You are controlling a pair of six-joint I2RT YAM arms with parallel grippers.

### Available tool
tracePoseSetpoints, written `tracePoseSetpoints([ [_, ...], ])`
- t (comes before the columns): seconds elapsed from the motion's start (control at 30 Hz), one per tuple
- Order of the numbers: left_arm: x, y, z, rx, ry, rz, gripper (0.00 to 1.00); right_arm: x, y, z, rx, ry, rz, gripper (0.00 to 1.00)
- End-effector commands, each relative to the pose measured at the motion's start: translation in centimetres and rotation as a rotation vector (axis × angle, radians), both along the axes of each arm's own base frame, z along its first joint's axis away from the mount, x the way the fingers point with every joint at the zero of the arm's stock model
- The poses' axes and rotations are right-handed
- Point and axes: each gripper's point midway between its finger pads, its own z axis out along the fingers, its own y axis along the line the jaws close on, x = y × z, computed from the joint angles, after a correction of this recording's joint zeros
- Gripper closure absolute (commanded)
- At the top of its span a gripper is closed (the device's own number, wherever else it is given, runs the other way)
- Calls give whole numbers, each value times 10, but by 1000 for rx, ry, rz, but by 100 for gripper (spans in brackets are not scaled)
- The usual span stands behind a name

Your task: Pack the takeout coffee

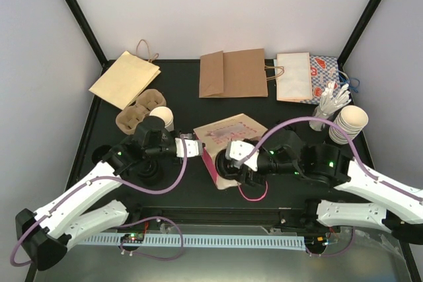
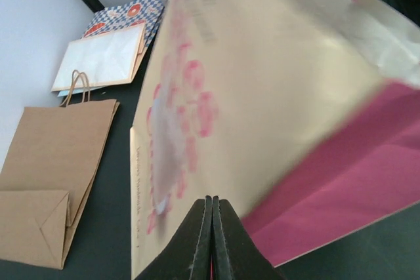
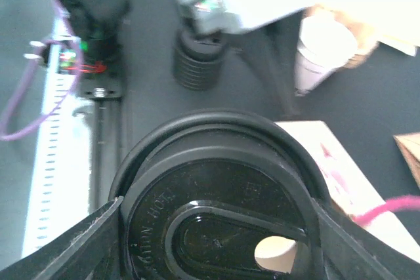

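Note:
The right gripper swings toward the nested cups next, tilts down and releases on the tabletop beside the bag, since the bag lies under the black lid.
The takeout coffee, a small white paper cup [image 1: 163, 118], stands by the cardboard carrier, beside my left arm; the right wrist view shows it [image 3: 321, 50] far off. A cream and pink paper bag [image 1: 231, 130] lies on its side at mid table. My left gripper [image 1: 195, 148] is shut on the bag's left edge, and its jaws [image 2: 212, 201] meet with a pink sliver of bag [image 2: 262, 96] between them. My right gripper [image 1: 229, 163] is at the bag's mouth, shut on a round black lid [image 3: 216, 181]. Cream shows through the lid's sip hole; what is under it is hidden.
Flat paper bags lie along the back: tan [image 1: 124, 78], brown [image 1: 232, 72], white [image 1: 293, 76] and patterned [image 1: 328, 70]. A cardboard cup carrier [image 1: 135, 115] sits at the left. Nested cups [image 1: 348, 123] and white sticks [image 1: 330, 100] are at the right. A black lid stack [image 1: 149, 171] stands near the left arm.

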Motion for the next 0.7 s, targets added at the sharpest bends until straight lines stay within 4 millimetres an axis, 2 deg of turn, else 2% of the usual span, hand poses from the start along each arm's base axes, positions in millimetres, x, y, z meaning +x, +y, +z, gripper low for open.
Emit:
tracePoseSetpoints([
  [0.0, 20, 0, 27, -21, -84, 40, 98, -51, -2, 8, 32, 149, 152, 53],
  [0.1, 27, 1, 31, -20, -90, 58, 98, -68, 0, 5, 31, 176, 192, 53],
  [0.2, 30, 1, 36, -33, -90, 62, 99, -77, 2, -13, -30, 181, 187, 53],
  [0.3, 24, -1, 38, -47, -78, 37, 99, -71, 3, -38, -79, 179, 133, 53],
  [0.4, 18, -1, 40, -66, -32, 32, 98, -54, -1, -54, -105, 137, 38, 53],
  [0.5, 9, -3, 44, -109, 46, 22, 97, -35, -3, -44, -59, 98, -80, 51],
  [0.6, -3, -7, 40, -151, 164, 9, 82, -17, -8, -30, 10, 96, -191, 50],
  [0.67, -7, -8, 40, -182, 239, 32, 75, 7, -18, -30, 19, 94, -316, 49],
])
